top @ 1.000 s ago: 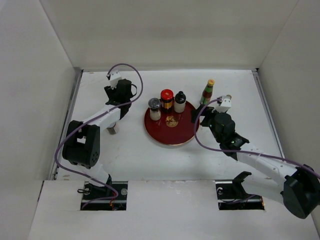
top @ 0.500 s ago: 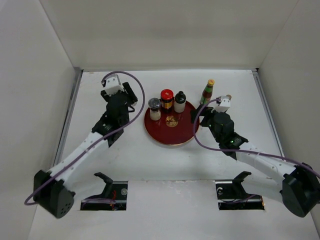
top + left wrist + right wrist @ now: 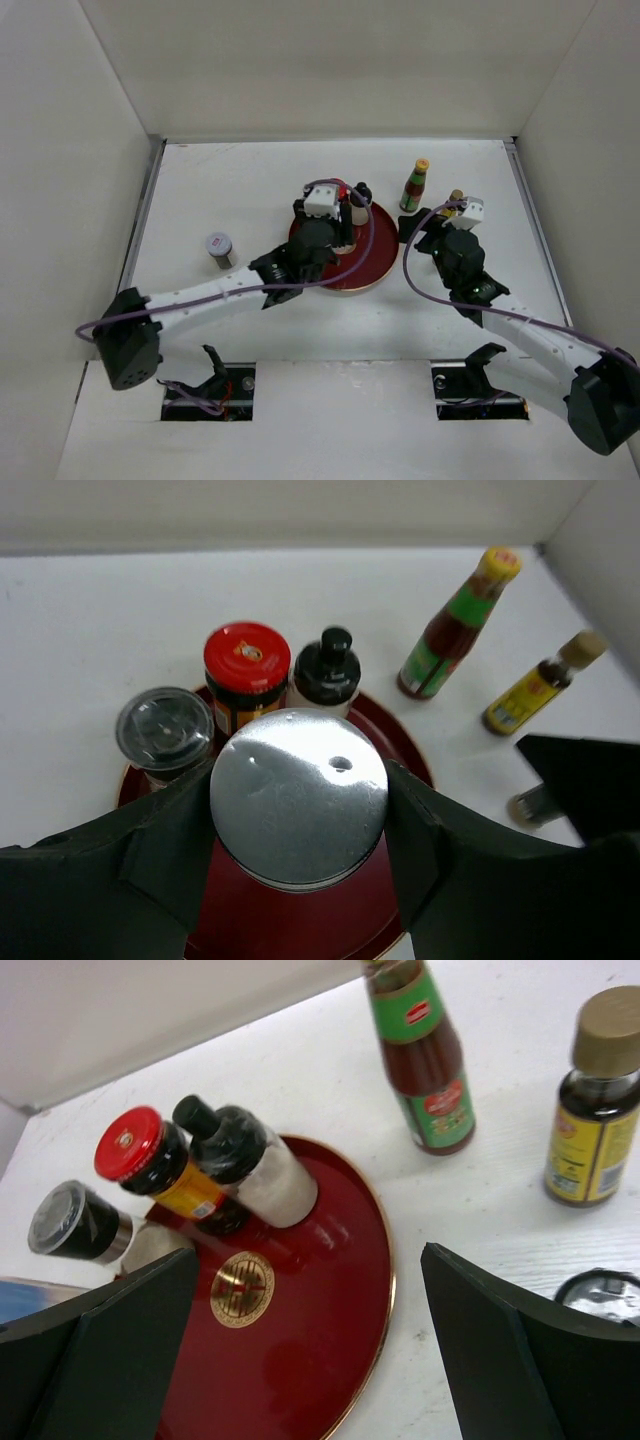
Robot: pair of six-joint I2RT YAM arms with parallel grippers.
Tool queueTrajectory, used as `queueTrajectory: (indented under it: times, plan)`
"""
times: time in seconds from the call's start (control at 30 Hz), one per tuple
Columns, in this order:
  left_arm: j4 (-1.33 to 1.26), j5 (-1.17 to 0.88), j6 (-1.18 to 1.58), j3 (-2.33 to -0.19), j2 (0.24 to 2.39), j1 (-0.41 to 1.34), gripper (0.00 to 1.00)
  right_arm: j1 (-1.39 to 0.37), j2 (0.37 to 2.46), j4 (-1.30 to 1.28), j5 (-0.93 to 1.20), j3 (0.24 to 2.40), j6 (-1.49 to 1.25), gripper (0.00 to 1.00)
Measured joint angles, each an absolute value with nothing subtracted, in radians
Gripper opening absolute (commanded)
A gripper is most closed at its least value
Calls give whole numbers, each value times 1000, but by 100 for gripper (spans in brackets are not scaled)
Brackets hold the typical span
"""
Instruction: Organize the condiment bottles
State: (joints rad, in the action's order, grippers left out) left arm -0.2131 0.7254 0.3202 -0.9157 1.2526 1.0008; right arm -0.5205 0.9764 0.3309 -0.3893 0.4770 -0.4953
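The bare tray bottom by the red-lidded jar is below my left gripper, so I will lower the silver-lidded jar beside the shaker and release it.
My left gripper (image 3: pixel 338 226) is shut on a silver-lidded jar (image 3: pixel 298 810) and holds it over the middle of the round dark-red tray (image 3: pixel 375 265). At the tray's back stand a clear-capped shaker (image 3: pixel 165 730), a red-lidded jar (image 3: pixel 246 675) and a black-capped bottle (image 3: pixel 326 670). The orange-capped sauce bottle (image 3: pixel 414 185) and the yellow-labelled bottle (image 3: pixel 590 1110) stand on the table right of the tray. My right gripper (image 3: pixel 412 232) is open and empty, low over the tray's right rim (image 3: pixel 385 1260). A grey-lidded jar (image 3: pixel 218 247) stands alone on the table at the left.
Another small round-lidded jar (image 3: pixel 600 1295) sits on the table just outside my right gripper's right finger. White walls enclose the table on three sides. Two cut-outs with fixtures are at the near edge (image 3: pixel 210 385).
My left arm has swung right from the table's left side to over the tray, carrying the silver-lidded jar. The grey-lidded jar at the left is now uncovered. The right gripper shifted slightly.
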Motion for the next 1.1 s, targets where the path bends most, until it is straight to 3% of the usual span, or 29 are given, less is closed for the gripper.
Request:
queueTrajectory:
  times: [0.23,0.6,0.67,0.8,0.87,1.1]
  plan:
    - [-248,685,301,-950,1518,951,34,-508,966,340,-396,474,-512,100]
    - [-400,658,284,-991,1684,864,40,-508,970,346,-396,474,-513,100]
    - [-411,657,283,-991,1705,858,48,-508,970,346,-396,474,-513,100]
    - [-434,654,277,-991,1718,859,78,-508,969,346,-396,474,-513,100]
    - [-457,653,277,-990,1715,865,88,-508,968,346,-396,474,-513,100]
    - [-452,658,265,-902,1509,928,95,-508,967,345,-396,474,-513,100]
